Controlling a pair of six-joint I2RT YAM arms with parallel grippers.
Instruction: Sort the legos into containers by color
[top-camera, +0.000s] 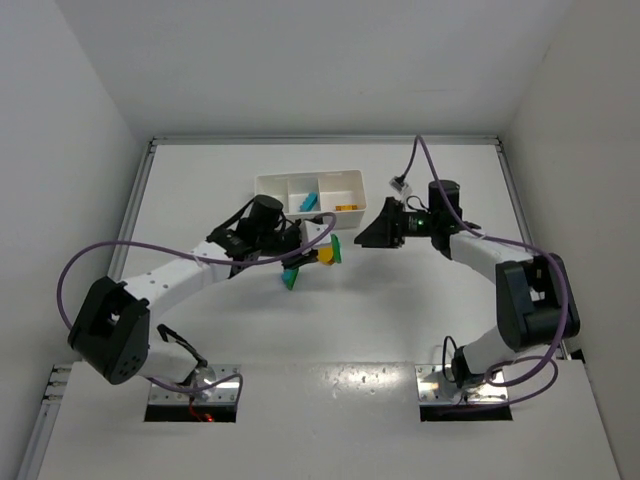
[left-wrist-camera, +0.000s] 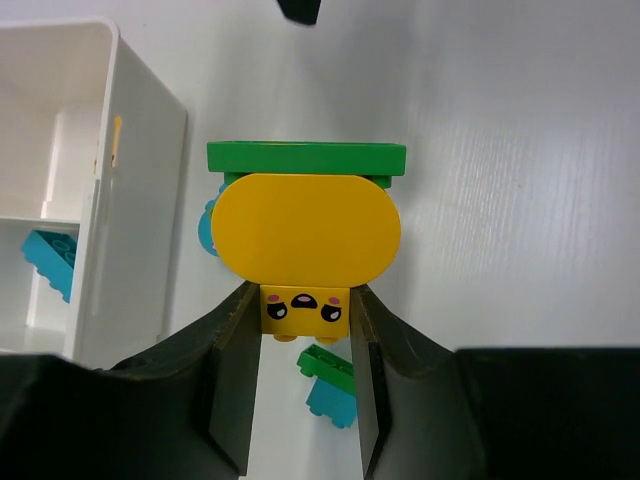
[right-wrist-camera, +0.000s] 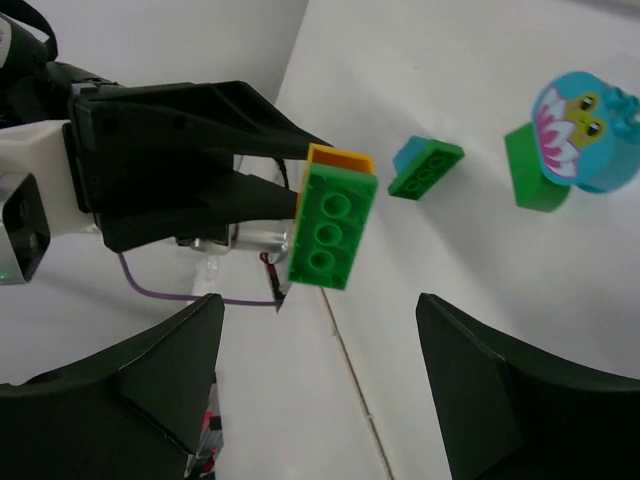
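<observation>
A yellow lego is already in the white tray's end section (top-camera: 341, 190) (left-wrist-camera: 58, 115). My left gripper should next move outward over that section and let go of the printed yellow lego.
My left gripper (left-wrist-camera: 303, 312) is shut on a yellow lego with a printed face (left-wrist-camera: 303, 307). That lego carries a yellow oval plate (left-wrist-camera: 306, 226) and a green brick (left-wrist-camera: 306, 157) at its far end. In the top view this stack (top-camera: 330, 251) hangs above the table just in front of the white tray (top-camera: 268, 184). Facing the stack's green brick (right-wrist-camera: 333, 225) from the right, my right gripper (right-wrist-camera: 320, 350) is open, a short gap away. A joined green and cyan lego (top-camera: 291, 277) lies on the table below. The tray holds a cyan lego (top-camera: 308, 203) and a yellow lego (top-camera: 346, 207).
A round cyan piece with a flower face on a green base (right-wrist-camera: 572, 138) stands on the table near the tray. The tray's wall (left-wrist-camera: 135, 210) is close on the left of my left gripper. Raised rails edge the table on the left and right (top-camera: 510, 190).
</observation>
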